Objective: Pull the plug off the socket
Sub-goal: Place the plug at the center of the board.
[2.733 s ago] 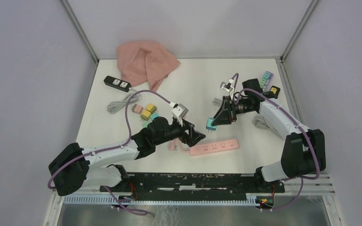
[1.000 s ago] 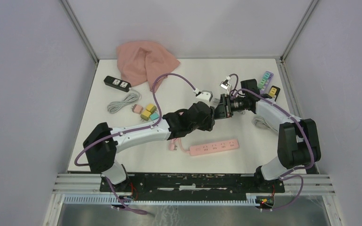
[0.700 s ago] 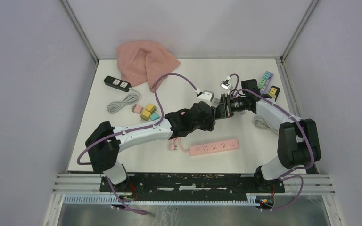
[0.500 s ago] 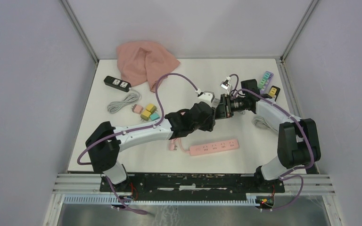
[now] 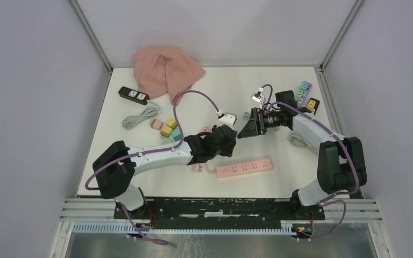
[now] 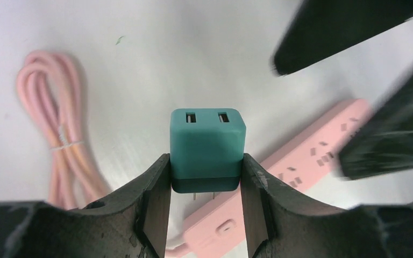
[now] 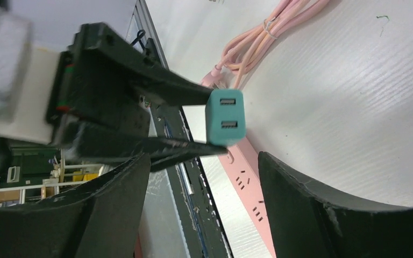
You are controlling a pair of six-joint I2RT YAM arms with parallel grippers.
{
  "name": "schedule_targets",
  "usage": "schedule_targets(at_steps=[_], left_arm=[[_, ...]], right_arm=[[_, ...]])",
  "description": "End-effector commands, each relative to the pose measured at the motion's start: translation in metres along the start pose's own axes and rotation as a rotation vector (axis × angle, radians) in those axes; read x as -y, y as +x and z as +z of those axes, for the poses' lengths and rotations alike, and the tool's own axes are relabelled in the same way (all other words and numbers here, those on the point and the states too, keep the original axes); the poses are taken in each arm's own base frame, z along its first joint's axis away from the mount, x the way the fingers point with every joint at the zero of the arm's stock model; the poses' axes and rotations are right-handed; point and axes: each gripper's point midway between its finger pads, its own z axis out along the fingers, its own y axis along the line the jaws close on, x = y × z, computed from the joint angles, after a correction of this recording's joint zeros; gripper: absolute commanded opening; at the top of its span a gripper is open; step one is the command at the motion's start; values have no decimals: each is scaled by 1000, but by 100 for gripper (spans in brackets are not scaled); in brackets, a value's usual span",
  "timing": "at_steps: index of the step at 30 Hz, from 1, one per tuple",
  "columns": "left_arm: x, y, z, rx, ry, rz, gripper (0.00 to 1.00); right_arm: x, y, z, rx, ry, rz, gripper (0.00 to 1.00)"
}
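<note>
I need to move my left gripper to the left in the top view and down onto the small coloured plugs, because its teal plug is already off the pink socket strip.
A teal plug (image 6: 207,150) with two USB ports is pinched at its base between my left gripper's (image 6: 206,162) fingers, prongs pointing out sideways from the fingers. It hangs in the air above the pink socket strip (image 5: 246,167), free of it. In the right wrist view the same plug (image 7: 225,117) sits at the tip of the left gripper's fingers (image 7: 156,80), just ahead of my right gripper (image 7: 203,161). The right gripper's jaws stand wide apart with nothing between them. From above, my left gripper (image 5: 230,137) and right gripper (image 5: 244,129) nearly face each other, and the plug is hidden there.
The strip's coiled pink cable (image 6: 59,145) lies left of it. A pink cloth (image 5: 165,70), a black power strip (image 5: 134,95), a grey cable (image 5: 141,116) and small coloured plugs (image 5: 169,128) occupy the back left. More adapters (image 5: 303,91) and a grey cable (image 5: 298,141) sit at the right edge.
My right gripper has opened and let go of the teal plug. The left arm has drawn back toward the near left, carrying the plug away from the right gripper.
</note>
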Motion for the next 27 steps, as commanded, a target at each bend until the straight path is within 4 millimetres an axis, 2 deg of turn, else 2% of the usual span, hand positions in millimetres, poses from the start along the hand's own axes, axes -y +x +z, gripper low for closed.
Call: schedule_targets(at_steps=[1, 14, 20, 27], left_arm=[[-28, -22, -16, 132, -55, -29, 3], [-143, -1, -30, 204, -297, -212, 3], [-185, 3, -35, 232, -331, -342, 3], [-218, 10, -38, 240, -396, -425, 3]], right_arm=[[-23, -6, -6, 15, -55, -111, 80], [-23, -5, -6, 6, -55, -119, 81], [-22, -5, -6, 5, -57, -120, 81], [-22, -4, -6, 1, -59, -117, 81]])
